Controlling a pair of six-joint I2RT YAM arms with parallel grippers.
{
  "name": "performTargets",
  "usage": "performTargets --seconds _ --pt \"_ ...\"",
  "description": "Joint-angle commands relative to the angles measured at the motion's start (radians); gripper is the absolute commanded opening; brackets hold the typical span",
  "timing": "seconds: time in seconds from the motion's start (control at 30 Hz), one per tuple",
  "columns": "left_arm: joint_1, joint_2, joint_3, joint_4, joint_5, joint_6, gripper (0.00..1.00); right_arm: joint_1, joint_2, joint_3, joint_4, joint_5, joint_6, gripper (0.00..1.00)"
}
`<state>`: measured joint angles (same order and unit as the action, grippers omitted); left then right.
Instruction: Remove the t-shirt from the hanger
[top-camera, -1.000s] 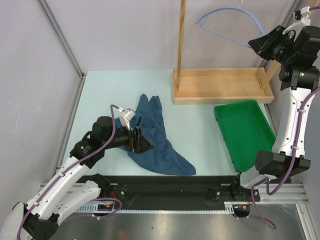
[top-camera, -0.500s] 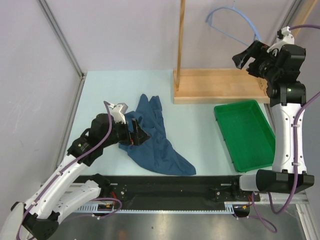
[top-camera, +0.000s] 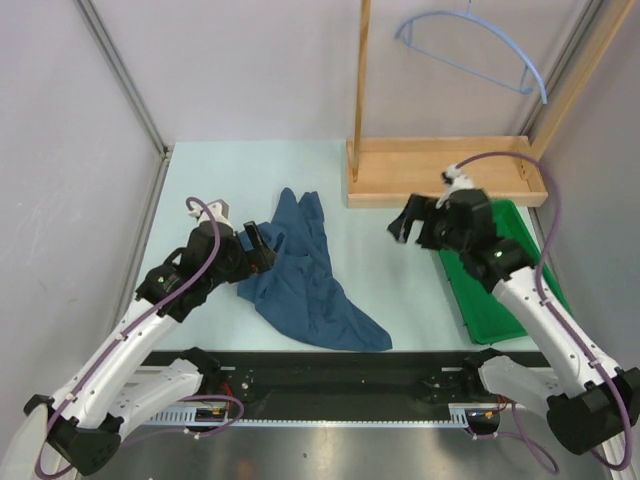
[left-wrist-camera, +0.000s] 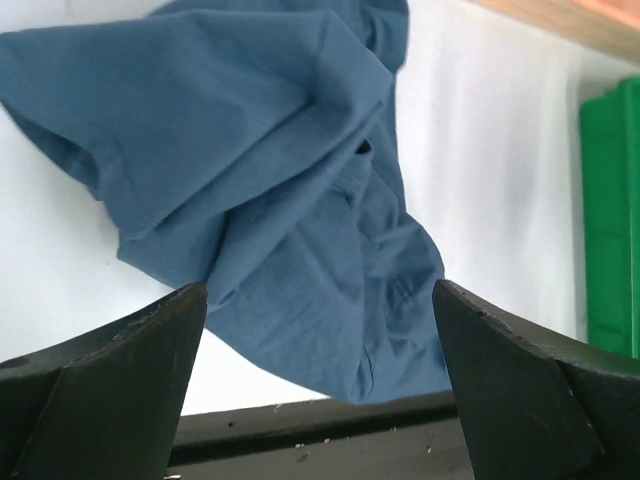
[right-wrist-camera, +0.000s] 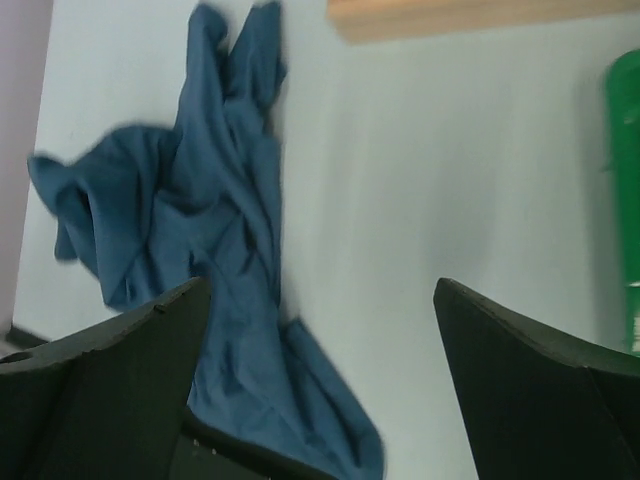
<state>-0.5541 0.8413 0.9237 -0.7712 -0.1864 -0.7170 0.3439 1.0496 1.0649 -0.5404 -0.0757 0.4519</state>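
Note:
My empty right gripper goes left in the top view and down onto the t-shirt's fold next, since the t-shirt (top-camera: 310, 280) lies bunched away from it.
The dark blue t-shirt (top-camera: 310, 280) lies crumpled on the pale table, off the hanger; it also shows in the left wrist view (left-wrist-camera: 270, 180) and the right wrist view (right-wrist-camera: 215, 260). The pale blue hanger (top-camera: 470, 45) hangs bare from the wooden rack at the top. My left gripper (top-camera: 258, 241) stands open at the shirt's left edge, holding nothing (left-wrist-camera: 318, 385). My right gripper (top-camera: 406, 224) is open and empty above the table, between the shirt and the green tray (right-wrist-camera: 320, 385).
The wooden rack's base (top-camera: 445, 172) and upright post (top-camera: 362, 80) stand at the back. A green tray (top-camera: 490, 265) lies at the right, partly under my right arm. A black rail (top-camera: 330, 375) runs along the near edge. Grey walls close in both sides.
My right arm swung down from the hanger to well above the table and its jaws opened. The hanger swung free. My left gripper drew back left off the shirt.

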Motion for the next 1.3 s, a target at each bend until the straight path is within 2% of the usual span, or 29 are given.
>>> performTargets --seconds 0.0,0.07,0.13,0.23,0.37,0.5,0.63,0.7,0.8,0.9,1.03,1.27 --pt "0.022 -0.004 0.052 -0.033 -0.088 -0.059 1.00 0.269 -0.022 -0.153 0.296 0.074 0.048 1.00" --pt "0.023 -0.017 0.058 -0.057 -0.107 -0.091 1.00 0.367 0.025 -0.206 0.442 0.137 0.012 1.00" --pt "0.025 -0.042 0.060 -0.074 -0.149 -0.110 1.00 0.485 0.145 -0.200 0.534 0.152 -0.025 1.00" --pt "0.025 -0.125 0.058 -0.097 -0.197 -0.122 1.00 0.591 0.350 -0.105 0.615 0.160 -0.058 1.00" --pt "0.023 -0.267 0.060 -0.141 -0.310 -0.147 1.00 0.685 0.613 0.122 0.634 0.151 -0.183 0.99" --pt "0.025 -0.359 0.081 -0.194 -0.383 -0.174 0.99 0.699 0.835 0.283 0.660 0.117 -0.245 1.00" --pt "0.025 -0.422 0.081 -0.192 -0.412 -0.137 0.98 0.696 0.964 0.406 0.692 0.048 -0.280 1.00" --pt "0.023 -0.435 0.083 -0.201 -0.430 -0.136 0.97 0.696 1.035 0.520 0.642 0.065 -0.292 1.00" --pt "0.025 -0.446 0.087 -0.201 -0.433 -0.124 0.98 0.692 1.164 0.675 0.507 0.178 -0.308 1.00" --pt "0.023 -0.449 0.081 -0.189 -0.420 -0.107 0.97 0.682 1.260 0.763 0.407 0.243 -0.341 1.00" --pt "0.025 -0.441 0.061 -0.163 -0.380 -0.096 0.98 0.662 1.305 0.768 0.337 0.205 -0.361 1.00" --pt "0.023 -0.429 0.029 -0.123 -0.328 -0.096 0.98 0.655 1.267 0.687 0.292 0.154 -0.369 0.98"
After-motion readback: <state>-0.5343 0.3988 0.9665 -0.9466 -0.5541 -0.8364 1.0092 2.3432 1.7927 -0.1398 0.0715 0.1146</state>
